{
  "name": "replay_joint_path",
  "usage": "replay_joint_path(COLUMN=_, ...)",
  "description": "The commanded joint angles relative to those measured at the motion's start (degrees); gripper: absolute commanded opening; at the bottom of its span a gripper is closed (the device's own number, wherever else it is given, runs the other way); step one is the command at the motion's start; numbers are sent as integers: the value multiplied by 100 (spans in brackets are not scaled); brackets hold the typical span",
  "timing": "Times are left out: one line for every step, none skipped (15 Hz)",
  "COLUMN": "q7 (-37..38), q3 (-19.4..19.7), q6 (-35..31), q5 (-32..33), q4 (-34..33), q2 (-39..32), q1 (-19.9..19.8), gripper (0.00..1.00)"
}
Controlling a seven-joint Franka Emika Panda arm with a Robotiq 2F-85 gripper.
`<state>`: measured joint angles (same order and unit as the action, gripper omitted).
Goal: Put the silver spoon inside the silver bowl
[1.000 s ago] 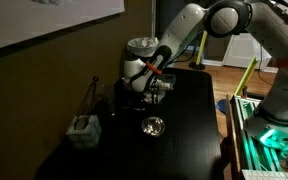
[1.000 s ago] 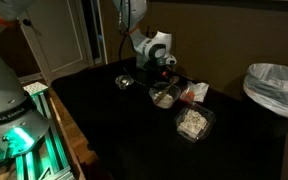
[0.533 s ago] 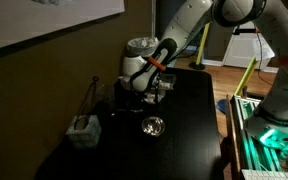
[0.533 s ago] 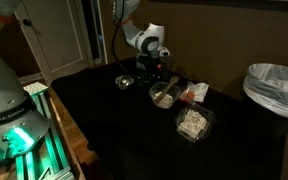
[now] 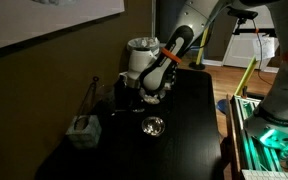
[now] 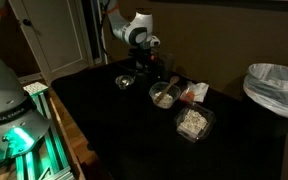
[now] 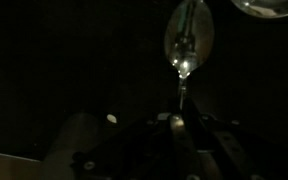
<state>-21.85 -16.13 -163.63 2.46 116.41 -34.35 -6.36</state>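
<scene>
I will move my gripper to the right in the wrist view, over the silver bowl (image 7: 271, 6), and release the spoon (image 7: 188, 42), because the bowl stands on that side.
In the wrist view the silver spoon (image 7: 188, 42) hangs in front of my gripper (image 7: 181, 112). Its thin handle runs down between the closed fingers, with the spoon's glinting head away from me. The rim of the silver bowl (image 7: 274, 7) shows at the top right corner, apart from the spoon. In both exterior views the gripper (image 5: 146, 93) (image 6: 147, 68) hovers low over the dark table. The small shiny silver bowl (image 5: 153, 126) (image 6: 125, 82) stands close beside it. The spoon's shiny head can just be made out below the gripper in the first exterior view, but is hard to see in the second.
A tall clear drinking glass (image 5: 141, 50) stands behind the gripper. A paler bowl (image 6: 163, 95), a red packet (image 6: 196, 92) and a clear food container (image 6: 194, 122) sit beside it. A grey holder with a stick (image 5: 82, 128) is near one table edge. A white bin (image 6: 274, 88) stands beyond.
The arm has swung and the wrist has shifted sideways over the table towards the silver bowl's side, the spoon still in the fingers. The bowl and other items have not moved.
</scene>
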Motion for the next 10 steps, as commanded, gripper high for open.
replay_joint_path(q7=-64, q3=-37, q6=-97, q5=-31, q4=146, q2=100, q1=30, gripper=8)
replay_joint_path(q7=-94, q3=-86, q6=-143, q5=-30, q4=264, q2=185, q1=31, gripper=8)
replay_joint_path(q7=-107, q3=-109, q6=-145, q5=-34, q4=329, q2=240, q1=33, gripper=8)
replay_joint_path(q7=-117, q3=-114, q6=-146, q5=-35, q4=368, q2=276, q1=33, gripper=8)
replay_joint_path(q7=-125, q3=-114, q6=-146, q5=-36, q4=381, q2=288, q1=28, gripper=8)
replay_joint_path(q7=-134, q3=-114, q6=-146, q5=-36, q4=385, q2=292, q1=18, gripper=8)
replay_joint_path(q7=-48, q3=-15, q6=-236, q5=28, q4=417, q2=311, q1=125, gripper=2)
replay_joint_path(q7=64, q3=51, q6=-414, q5=63, q4=510, q2=362, q1=243, gripper=2)
replay_joint_path(q7=243, q3=193, q6=-587, q5=146, q4=618, q2=440, q1=436, gripper=2)
replay_joint_path(q7=485, q3=401, q6=-893, q5=264, q4=764, q2=529, q1=704, gripper=2)
